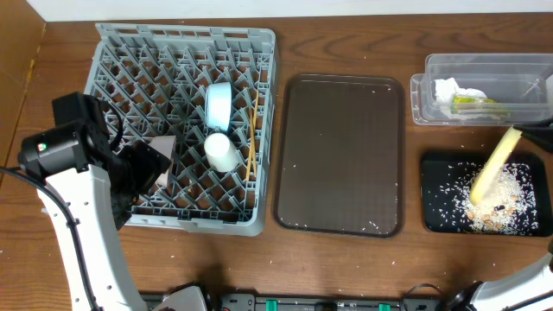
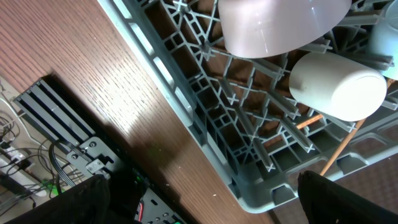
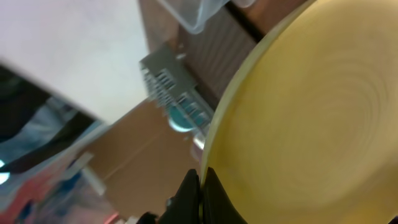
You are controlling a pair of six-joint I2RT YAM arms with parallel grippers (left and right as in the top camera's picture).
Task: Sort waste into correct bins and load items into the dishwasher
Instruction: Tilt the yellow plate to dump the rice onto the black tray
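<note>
My right gripper next lifts over the serving tray and brings the plate down into the rack (image 1: 112, 60) slots beside the blue bowl to release it. Those slots are free, hence this spot.
The grey dish rack (image 1: 112, 60) holds the light blue bowl (image 1: 218, 104), the cream cup (image 1: 222, 151), the chopsticks (image 1: 252, 138) and the pink bowl (image 1: 166, 149). My left gripper (image 1: 143, 173) is open and empty over the rack's front left part. In the left wrist view (image 2: 205, 208) it hangs over the rack's edge (image 2: 186, 106), apart from the bowl (image 2: 273, 25) and cup (image 2: 336, 87). My right gripper (image 3: 200, 186) is shut on the rim of the yellow plate (image 3: 311, 124). The plate (image 1: 492, 166) is held tilted over the black tray (image 1: 436, 194), where rice crumbs (image 1: 510, 203) lie.
The dark brown serving tray (image 1: 341, 155) lies between the rack and the bins. The clear tub (image 1: 518, 65) at back right holds the white napkin (image 1: 451, 89) and the green-and-yellow wrapper (image 1: 473, 104). A few crumbs are scattered on the table.
</note>
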